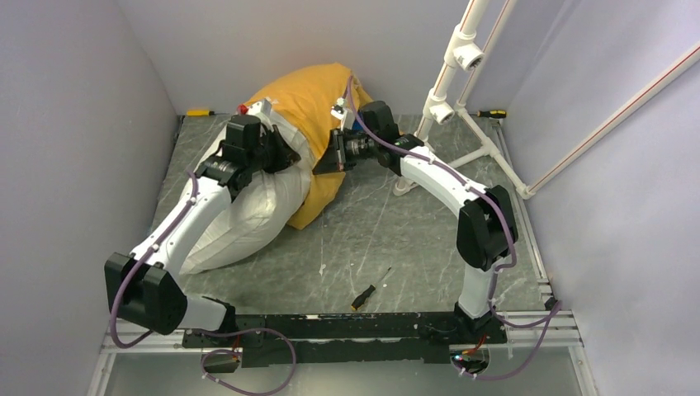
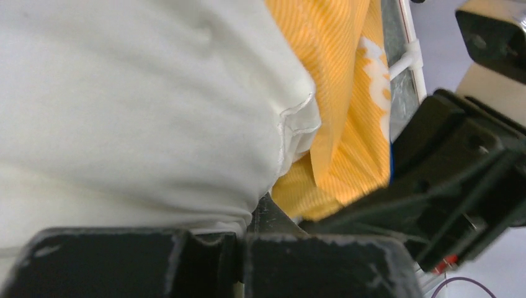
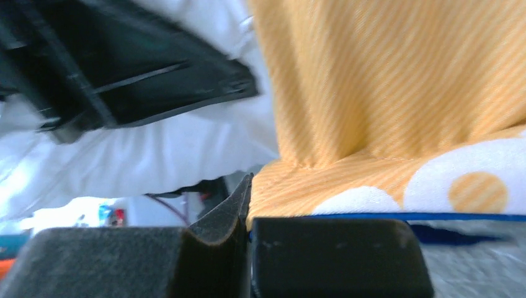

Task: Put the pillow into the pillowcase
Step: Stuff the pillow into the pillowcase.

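Note:
The white pillow [image 1: 248,214] is still mostly outside the pillowcase. My left gripper will next carry the pillow's pinched fold outward toward the back wall [image 1: 238,82] and let go of it.
The white pillow [image 1: 248,214] lies at the left of the table, its far end inside the pillowcase [image 1: 309,99], which shows its orange side and bulges against the back wall. My left gripper [image 1: 285,157] rests on the pillow near the case's mouth. In the left wrist view it [image 2: 242,239] is shut, pinching a fold of the pillow [image 2: 136,112] beside the orange pillowcase [image 2: 347,124]. My right gripper [image 1: 326,157] sits at the case's open edge. In the right wrist view it [image 3: 249,228] is shut on the blue-hemmed rim of the pillowcase [image 3: 384,93], with the pillow [image 3: 155,155] just to its left.
A white pipe frame [image 1: 462,74] stands at the back right. Small screwdrivers lie at the back left [image 1: 198,111] and the back right [image 1: 491,114], and another tool [image 1: 367,290] lies near the front of the dark table [image 1: 396,239]. Grey walls enclose three sides.

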`<state>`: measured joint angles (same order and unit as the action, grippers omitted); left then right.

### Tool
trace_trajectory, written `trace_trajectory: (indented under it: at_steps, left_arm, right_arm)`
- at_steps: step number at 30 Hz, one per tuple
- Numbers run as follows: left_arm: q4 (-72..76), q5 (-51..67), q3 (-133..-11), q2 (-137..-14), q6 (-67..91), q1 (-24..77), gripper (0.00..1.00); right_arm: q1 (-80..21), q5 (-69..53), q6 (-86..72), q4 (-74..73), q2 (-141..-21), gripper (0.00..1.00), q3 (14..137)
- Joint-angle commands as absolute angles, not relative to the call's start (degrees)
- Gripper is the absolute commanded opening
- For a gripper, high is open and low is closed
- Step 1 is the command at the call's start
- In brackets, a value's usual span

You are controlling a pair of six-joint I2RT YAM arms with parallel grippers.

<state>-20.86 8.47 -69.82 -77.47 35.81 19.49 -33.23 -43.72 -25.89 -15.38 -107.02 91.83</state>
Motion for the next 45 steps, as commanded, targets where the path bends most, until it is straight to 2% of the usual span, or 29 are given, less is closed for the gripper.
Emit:
trace_trajectory:
  at_steps: [1, 5, 9, 12, 14, 16, 18, 19, 21, 24, 30, 33, 39, 45]
  left_arm:
    - [-7.83, 10.48, -75.22, -82.17, 35.09, 18.81, 0.00]
    - [-3.83, 8.93, -76.32, -86.49, 35.75, 18.81, 0.00]
    - [2.07, 8.03, -78.40, -91.45, 37.16, 19.02, 0.00]
    - [5.98, 5.92, -81.34, -94.18, 37.08, 19.70, 0.00]
    - [6.84, 5.81, -83.49, -95.72, 37.34, 19.77, 0.00]
    - [4.90, 5.56, -85.38, -96.39, 36.72, 19.78, 0.00]
    - [2.89, 4.30, -85.68, -95.95, 36.08, 19.57, 0.00]
    - [2.29, 3.37, -85.20, -95.26, 36.19, 19.34, 0.00]
    - [1.49, 1.97, -83.95, -93.97, 37.07, 18.39, 0.00]
    - [-1.87, 3.30, -84.80, -93.49, 37.78, 16.31, 0.00]
    - [-16.91, 4.81, -96.50, -95.67, 29.67, 11.91, 0.00]
    - [-23.05, 8.63, -101.30, -98.06, 28.51, 8.53, 0.00]
    - [-22.08, 14.21, -100.68, -100.01, 30.86, 4.71, 0.00]
    - [-23.51, 17.98, -103.97, -103.70, 32.23, 4.13, 0.00]
  right_arm:
    - [-34.57, -65.75, -39.77, 3.26, -100.09, 0.00, 91.94]
    - [-35.51, -73.00, -59.79, 22.21, -99.22, 0.00, 92.49]
    - [-36.26, -75.44, -79.58, 43.74, -100.75, 0.00, 94.32]
    - [-37.07, -76.49, -89.09, 54.26, -102.56, 0.00, 96.07]
    - [-36.83, -76.69, -86.09, 48.07, -102.51, 0.00, 94.96]
    - [-35.29, -71.78, -67.97, 22.79, -100.02, 0.01, 93.85]
    - [-33.45, -60.30, -41.23, -7.93, -98.98, 0.23, 99.32]
    - [-32.98, -54.59, -35.61, -16.20, -99.31, 0.34, 101.39]
    - [-32.19, -44.64, -30.38, -24.23, -99.93, 0.46, 103.63]
    - [-31.74, -35.21, -27.90, -28.82, -100.30, 0.60, 105.59]
    - [-32.23, -21.98, -24.07, -43.70, -103.30, 0.64, 114.14]
    - [-32.24, -15.35, -22.33, -48.15, -101.99, 0.69, 114.08]
    - [-33.62, -14.69, -21.83, -39.27, -94.66, 0.74, 94.41]
    - [-42.39, -10.02, -23.24, -20.54, -88.83, 0.75, 75.25]
